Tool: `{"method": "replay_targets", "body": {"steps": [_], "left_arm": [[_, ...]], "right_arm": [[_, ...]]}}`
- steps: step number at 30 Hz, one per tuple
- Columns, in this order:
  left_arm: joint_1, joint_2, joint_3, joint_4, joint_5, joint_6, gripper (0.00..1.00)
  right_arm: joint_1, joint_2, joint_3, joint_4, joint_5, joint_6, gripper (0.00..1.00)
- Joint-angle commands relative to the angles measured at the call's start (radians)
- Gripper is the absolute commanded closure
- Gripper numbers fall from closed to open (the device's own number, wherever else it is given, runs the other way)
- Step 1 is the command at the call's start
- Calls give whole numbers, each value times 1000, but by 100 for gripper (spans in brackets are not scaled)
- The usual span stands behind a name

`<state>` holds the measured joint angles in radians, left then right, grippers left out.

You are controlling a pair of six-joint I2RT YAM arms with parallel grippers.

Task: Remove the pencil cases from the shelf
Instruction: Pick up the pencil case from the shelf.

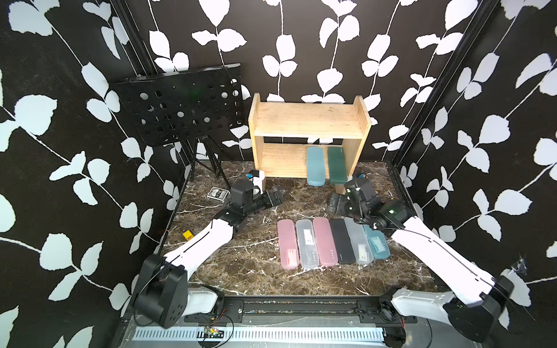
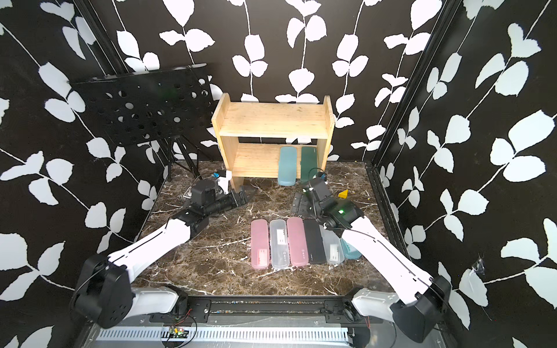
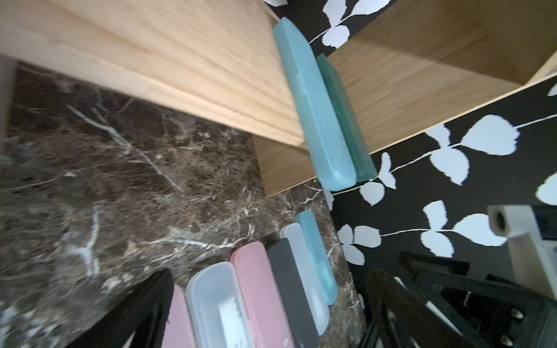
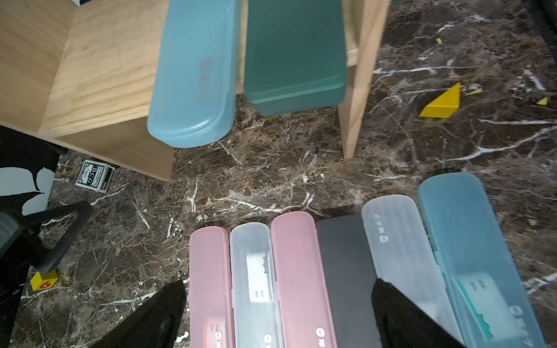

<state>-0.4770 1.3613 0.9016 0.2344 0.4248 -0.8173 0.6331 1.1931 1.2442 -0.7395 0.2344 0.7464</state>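
Observation:
The light blue pencil case's near end [image 1: 316, 180] [image 3: 336, 174] sticks out past the shelf board and is clear underneath. My left gripper will move outward to that end next and close there.
The light-wood shelf [image 1: 307, 120] [image 2: 271, 120] stands at the back of the marble table. On its lower tier lie a light blue pencil case [image 1: 315, 165] [image 4: 193, 75] and a dark green one [image 1: 337, 165] [image 4: 295, 54], both overhanging the front edge. Several more cases lie in a row on the table: pink [image 1: 287, 244], clear [image 1: 306, 244], pink [image 1: 324, 241], black [image 1: 342, 241], clear [image 1: 358, 241], teal [image 1: 376, 244]. My left gripper [image 1: 278, 195] [image 3: 271, 307] is open and empty by the shelf's left leg. My right gripper [image 1: 331, 205] [image 4: 280, 313] hovers open and empty between shelf and row.
A black perforated music stand [image 1: 180, 105] stands at the back left. A patterned card box [image 1: 217, 193] lies behind the left wrist. A small yellow block [image 1: 187, 234] sits at the left edge, a yellow wedge [image 2: 343, 193] right of the shelf.

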Motion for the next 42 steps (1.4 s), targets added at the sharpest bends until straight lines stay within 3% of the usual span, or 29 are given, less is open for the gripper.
{"method": "replay_targets", "body": {"steps": [1, 6, 10, 23, 34, 40, 42], "left_arm": [[-25, 71, 79, 152, 82, -102, 1], [-76, 213, 166, 245, 80, -189, 2], [-98, 296, 224, 283, 74, -234, 8], [-132, 442, 335, 360, 48, -302, 21], [-141, 471, 350, 389, 46, -327, 43], [-141, 477, 337, 417, 45, -346, 70], [-141, 476, 330, 426, 44, -352, 73]], "right_arm": [[-24, -43, -20, -53, 30, -25, 0], [-55, -89, -33, -66, 21, -27, 1], [-74, -105, -28, -81, 10, -36, 1], [-117, -122, -22, -107, -15, -67, 0], [-132, -129, -48, -92, -33, -66, 1], [-135, -131, -48, -94, -36, -67, 0], [-134, -133, -50, -97, -36, -67, 1]]}}
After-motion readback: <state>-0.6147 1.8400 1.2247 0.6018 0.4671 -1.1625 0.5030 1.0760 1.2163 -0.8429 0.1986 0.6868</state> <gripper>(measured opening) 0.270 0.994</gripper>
